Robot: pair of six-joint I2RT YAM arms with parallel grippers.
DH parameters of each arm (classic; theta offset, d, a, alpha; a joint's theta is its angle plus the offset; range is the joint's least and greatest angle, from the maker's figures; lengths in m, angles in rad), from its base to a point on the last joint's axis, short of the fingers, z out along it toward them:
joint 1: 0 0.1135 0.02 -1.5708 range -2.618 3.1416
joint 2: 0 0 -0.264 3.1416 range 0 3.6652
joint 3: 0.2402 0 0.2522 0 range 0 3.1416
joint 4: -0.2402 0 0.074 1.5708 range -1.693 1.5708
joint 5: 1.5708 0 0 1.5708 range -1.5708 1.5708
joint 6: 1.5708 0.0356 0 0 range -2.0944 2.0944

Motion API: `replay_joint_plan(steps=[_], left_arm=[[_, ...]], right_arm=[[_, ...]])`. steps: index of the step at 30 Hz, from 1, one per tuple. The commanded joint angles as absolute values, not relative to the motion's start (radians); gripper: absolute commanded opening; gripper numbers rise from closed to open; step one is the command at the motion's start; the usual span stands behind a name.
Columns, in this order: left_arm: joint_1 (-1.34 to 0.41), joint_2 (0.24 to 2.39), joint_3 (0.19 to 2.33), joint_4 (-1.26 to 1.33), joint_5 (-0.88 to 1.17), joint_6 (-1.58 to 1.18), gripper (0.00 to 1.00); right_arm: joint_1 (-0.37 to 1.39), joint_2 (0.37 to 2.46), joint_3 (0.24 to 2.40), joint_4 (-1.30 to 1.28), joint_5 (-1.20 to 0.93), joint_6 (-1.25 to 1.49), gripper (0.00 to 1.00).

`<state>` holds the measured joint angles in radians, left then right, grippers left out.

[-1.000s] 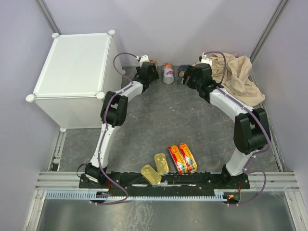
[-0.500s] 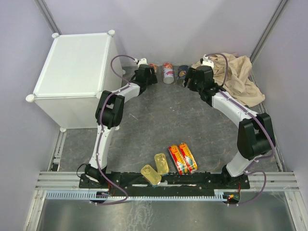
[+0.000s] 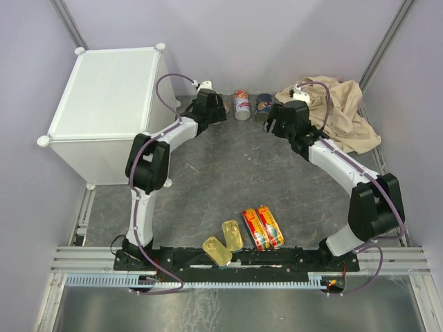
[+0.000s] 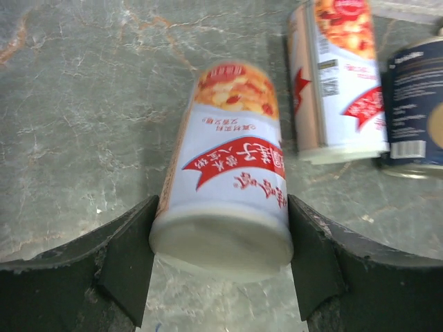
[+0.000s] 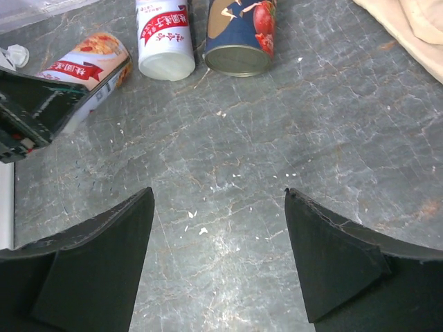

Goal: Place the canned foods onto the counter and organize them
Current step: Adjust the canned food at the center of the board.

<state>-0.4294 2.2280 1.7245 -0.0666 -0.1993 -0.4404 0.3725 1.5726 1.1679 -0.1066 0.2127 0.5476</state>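
I will next swing my left gripper back and to its right in the top view. It will set the can upright on the clear floor there and let go of it.
My left gripper (image 3: 215, 106) (image 4: 221, 211) is shut on a white-and-red can (image 4: 228, 159), with one finger against each side near its base. That can is hidden under the gripper in the top view and shows tilted in the right wrist view (image 5: 93, 62). A second white-and-red can (image 3: 241, 104) (image 4: 339, 76) (image 5: 165, 38) and a dark can lie on their sides beside it. My right gripper (image 3: 273, 116) (image 5: 218, 200) is open and empty over the floor, just short of the dark can. The white counter (image 3: 111, 104) stands at the far left.
Two gold tins (image 3: 225, 242) and two red-yellow flat tins (image 3: 262, 227) lie near the arm bases. A beige cloth (image 3: 342, 111) is heaped at the far right, behind my right arm. Walls close in the back and both sides.
My left arm has swung its elbow out to the left and its gripper now covers the white-and-red can, which showed beside it before. My right gripper has moved a little away from the dark can.
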Motion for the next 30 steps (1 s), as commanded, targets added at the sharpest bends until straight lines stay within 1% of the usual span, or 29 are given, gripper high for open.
replay_joint_plan(steps=[1,10,18,25,30], left_arm=[[-0.472,2.062,1.729,-0.071,-0.192,-0.399,0.35],[-0.565,1.965,1.688,-0.189,-0.193,-0.327,0.32],[-0.725,1.924,1.687,-0.239,-0.231,-0.213,0.32],[-0.84,1.958,1.696,-0.176,-0.227,-0.161,0.35],[-0.922,2.028,1.759,-0.147,-0.245,-0.113,0.35]], right_arm=[[0.375,1.481,1.151,-0.121,0.256,0.534,0.84],[0.376,1.347,1.081,-0.178,0.283,0.534,0.84],[0.375,1.212,1.03,-0.27,0.388,0.518,0.85],[0.373,1.152,1.043,-0.345,0.446,0.502,0.88],[0.353,1.089,1.021,-0.384,0.51,0.501,0.92]])
